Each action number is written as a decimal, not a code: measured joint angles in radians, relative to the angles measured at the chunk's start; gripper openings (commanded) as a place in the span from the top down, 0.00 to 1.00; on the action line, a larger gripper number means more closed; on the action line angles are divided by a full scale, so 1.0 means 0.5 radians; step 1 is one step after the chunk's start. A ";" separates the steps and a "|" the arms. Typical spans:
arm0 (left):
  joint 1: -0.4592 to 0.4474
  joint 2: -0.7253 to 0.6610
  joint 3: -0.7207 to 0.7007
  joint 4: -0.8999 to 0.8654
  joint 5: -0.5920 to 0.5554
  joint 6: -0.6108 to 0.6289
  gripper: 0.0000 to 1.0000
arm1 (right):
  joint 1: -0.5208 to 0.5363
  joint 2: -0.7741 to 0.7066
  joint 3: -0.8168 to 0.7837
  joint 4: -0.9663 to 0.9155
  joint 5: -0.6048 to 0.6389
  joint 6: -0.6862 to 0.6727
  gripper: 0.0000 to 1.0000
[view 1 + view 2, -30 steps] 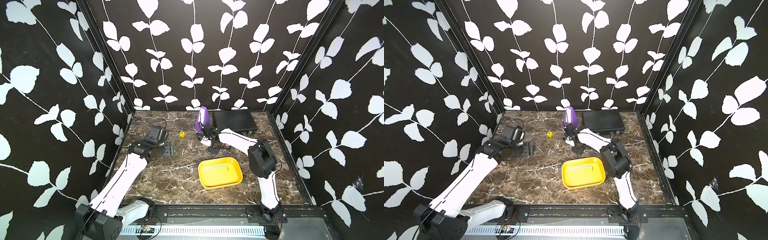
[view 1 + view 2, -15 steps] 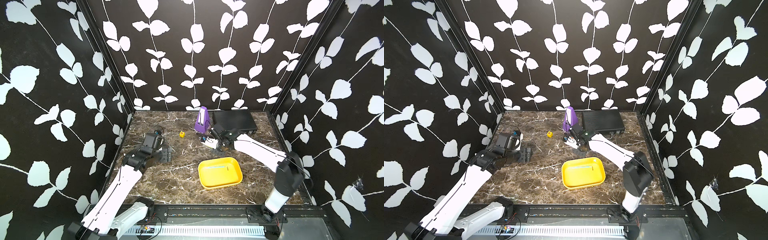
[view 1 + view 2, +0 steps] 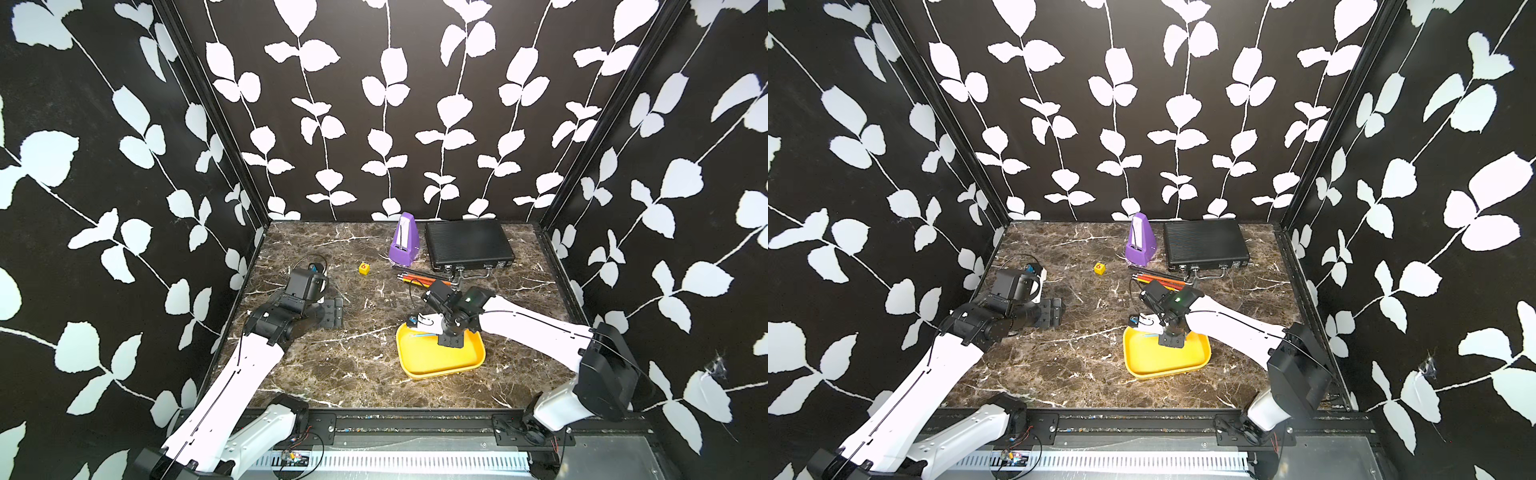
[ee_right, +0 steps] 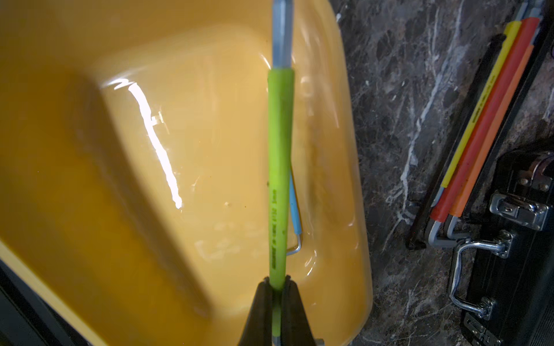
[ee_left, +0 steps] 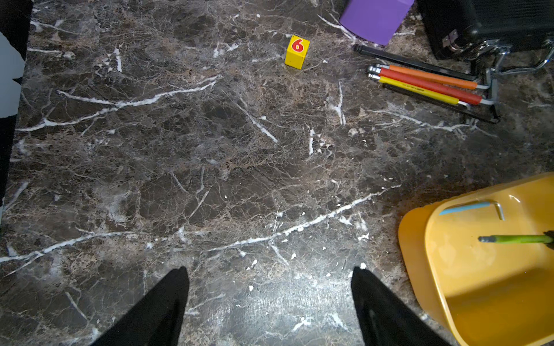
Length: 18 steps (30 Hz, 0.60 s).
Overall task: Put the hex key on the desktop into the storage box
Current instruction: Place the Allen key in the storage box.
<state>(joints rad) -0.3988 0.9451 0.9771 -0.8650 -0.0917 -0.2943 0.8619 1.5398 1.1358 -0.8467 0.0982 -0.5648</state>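
Note:
My right gripper lowers toward the box's bottom beside the blue hex key [image 5: 467, 207] next and releases the green-sleeved hex key, which still hangs above the box's bottom.
A green-sleeved hex key [image 4: 280, 167] is pinched at its end in my right gripper [image 4: 277, 280], which is shut on it and hangs over the back of the yellow storage box [image 3: 440, 372] [image 4: 90, 149]. In the left wrist view the green hex key [image 5: 515, 238] floats level above the box's floor. A blue hex key [image 5: 467, 207] lies inside the box. Several more hex keys [image 3: 419, 277] [image 5: 428, 84] lie bundled on the marble desktop [image 3: 353, 365] by the black case. My left gripper [image 5: 268, 272] [image 3: 330, 311] stands open at the left, with only bare desktop between its fingers.
A black ribbed case [image 3: 467, 243] with latches sits at the back right, and a purple metronome [image 3: 404, 241] stands next to it. A small yellow cube [image 3: 364, 268] marked 6 sits left of the metronome. Patterned walls close in three sides.
My right arm has swung from the bundle by the case forward over the yellow box, carrying the green hex key. My left gripper's jaws have opened somewhat.

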 measured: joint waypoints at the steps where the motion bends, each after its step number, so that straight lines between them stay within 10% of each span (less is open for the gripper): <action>1: 0.000 -0.001 0.000 0.000 -0.001 -0.002 0.14 | 0.007 0.015 -0.004 0.002 0.017 -0.016 1.00; 18: 0.000 0.005 0.005 0.001 -0.004 -0.055 0.14 | 0.075 0.552 0.018 0.148 0.491 -0.099 1.00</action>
<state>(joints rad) -0.3988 0.9474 0.9794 -0.8646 -0.0937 -0.3218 0.8993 1.8160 1.1450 -0.7727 0.3435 -0.6144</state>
